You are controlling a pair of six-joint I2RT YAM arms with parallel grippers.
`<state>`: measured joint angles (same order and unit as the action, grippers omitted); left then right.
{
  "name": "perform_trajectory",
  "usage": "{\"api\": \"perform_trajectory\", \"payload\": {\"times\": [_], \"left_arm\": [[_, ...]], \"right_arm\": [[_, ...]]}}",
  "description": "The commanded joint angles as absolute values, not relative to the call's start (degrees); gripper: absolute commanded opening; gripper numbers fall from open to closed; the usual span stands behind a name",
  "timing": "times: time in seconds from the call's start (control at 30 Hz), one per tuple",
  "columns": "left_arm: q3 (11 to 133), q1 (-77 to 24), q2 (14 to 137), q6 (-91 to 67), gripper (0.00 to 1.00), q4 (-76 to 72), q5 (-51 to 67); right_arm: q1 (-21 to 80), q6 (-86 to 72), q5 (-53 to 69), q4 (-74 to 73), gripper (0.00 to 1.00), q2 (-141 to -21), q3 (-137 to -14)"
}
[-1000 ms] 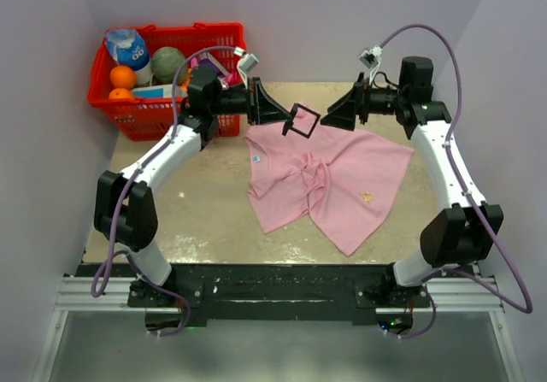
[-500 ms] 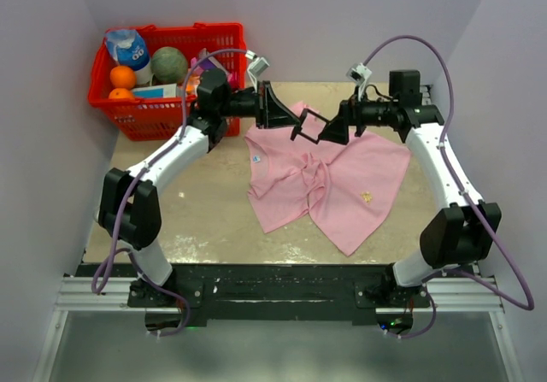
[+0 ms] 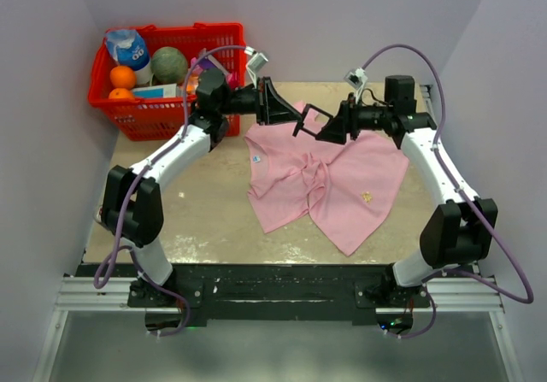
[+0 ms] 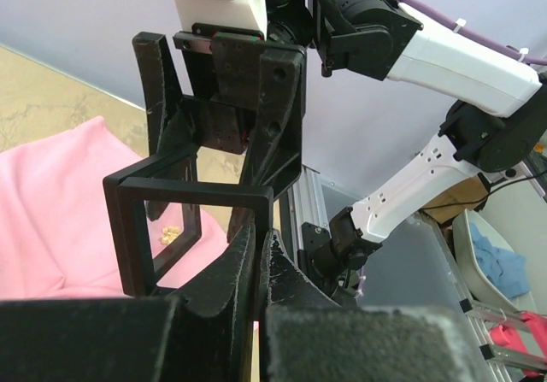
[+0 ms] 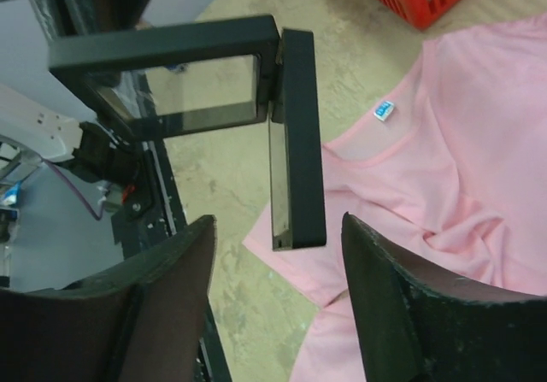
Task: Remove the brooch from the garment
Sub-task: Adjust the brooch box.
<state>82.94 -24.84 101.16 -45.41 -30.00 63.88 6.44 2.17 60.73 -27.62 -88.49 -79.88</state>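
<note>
I will move the case (image 3: 308, 119) down and back with my left gripper and let go of it beside the brooch (image 3: 367, 197), because the brooch is below that gripper and to its right in the top view.
The light pink T-shirt (image 3: 342, 173) lies crumpled on the table. The tiny gold-white brooch (image 3: 367, 197) is pinned on its right part, away from both grippers. In the left wrist view the brooch (image 4: 171, 233) shows through a black hinged frame case (image 4: 192, 207). My left gripper (image 3: 286, 115) is shut on the edge of that case (image 3: 308, 119) and holds it in the air over the shirt's collar end. My right gripper (image 3: 328, 131) is open, its fingers (image 5: 171, 271) just short of the case's hanging half (image 5: 295, 134). The shirt (image 5: 453, 151) lies below.
A red basket (image 3: 145, 115) with oranges, a bottle and other items stands at the back left. A small light tag (image 5: 382, 109) sits at the shirt's collar. Lilac walls close in the table on three sides.
Both grippers have moved toward each other above the shirt's back edge. The right gripper now stands right at the case held by the left. The shirt and brooch have not moved.
</note>
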Motion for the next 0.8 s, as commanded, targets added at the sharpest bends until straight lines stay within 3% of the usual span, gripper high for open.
{"api": "perform_trajectory", "payload": {"times": [0.0,0.23,0.3,0.33,0.37,0.6,0.77], "left_arm": [[85.3,-25.0,101.3,-46.8,0.00,-33.7,64.1],[85.4,-25.0,101.4,-46.2,0.00,-33.2,64.1],[86.0,-25.0,101.9,-44.9,0.00,-31.4,63.6],[86.5,-25.1,102.3,-44.0,0.00,-30.0,63.3],[87.1,-25.1,102.7,-43.0,0.00,-29.2,63.1],[92.5,-27.9,110.1,-38.7,0.00,-23.1,60.8],[97.3,-30.8,115.5,-36.6,0.00,-18.7,60.5]], "right_arm": [[7.5,-4.7,65.6,-18.2,0.61,-87.2,-80.6],[7.7,-3.3,63.7,-20.6,0.63,-87.4,-81.2],[7.7,-3.1,63.5,-21.1,0.68,-87.1,-81.2],[7.6,-1.8,61.7,-23.0,0.87,-86.8,-81.4],[6.5,-0.4,60.0,-25.3,0.99,-86.6,-82.0],[-6.8,0.9,62.6,-28.4,0.99,-85.3,-86.7],[-10.2,12.4,61.4,-39.4,0.99,-84.9,-90.4]]}}
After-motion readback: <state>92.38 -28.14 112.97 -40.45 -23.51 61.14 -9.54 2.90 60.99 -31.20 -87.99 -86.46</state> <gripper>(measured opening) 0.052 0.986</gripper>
